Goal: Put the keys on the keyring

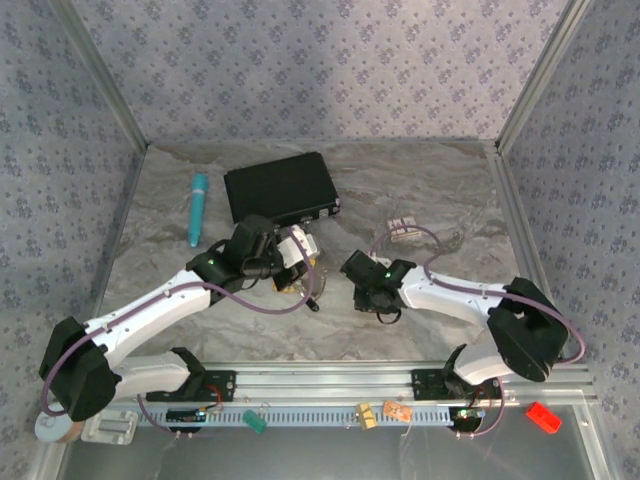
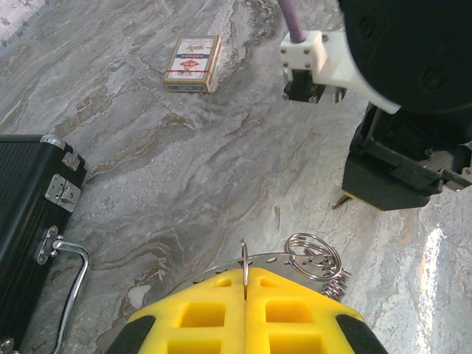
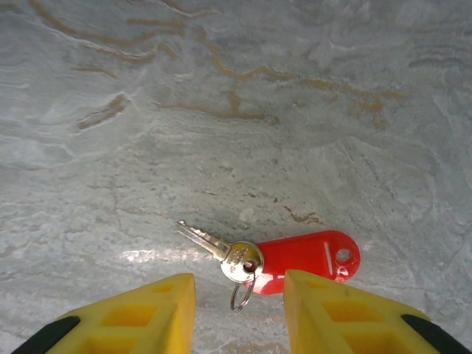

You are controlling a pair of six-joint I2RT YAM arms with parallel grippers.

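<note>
The robot's right gripper needs to go down over the small ring (image 3: 243,295) next and close its yellow fingers there, because the ring sticks out from the key (image 3: 221,251).
My left gripper (image 2: 245,274) is shut, its yellow fingers pinching a thin metal ring of the keyring (image 2: 244,254) edge-on above the table. A curved perforated metal strip and a coiled silver split ring (image 2: 315,257) hang just past the fingertips. In the right wrist view a silver key (image 3: 221,251) with a red plastic tag (image 3: 310,259) and a small ring lies flat on the marble. My right gripper (image 3: 240,284) stands open just over it, one finger on each side, touching nothing. From above, the two grippers (image 1: 295,268) (image 1: 372,298) face each other mid-table.
A black case (image 1: 280,188) with a metal handle lies at the back, close to my left gripper's left side (image 2: 29,199). A teal cylinder (image 1: 198,207) lies left of it. A small patterned card box (image 2: 192,64) sits at the back right. The right arm (image 2: 413,88) looms close ahead.
</note>
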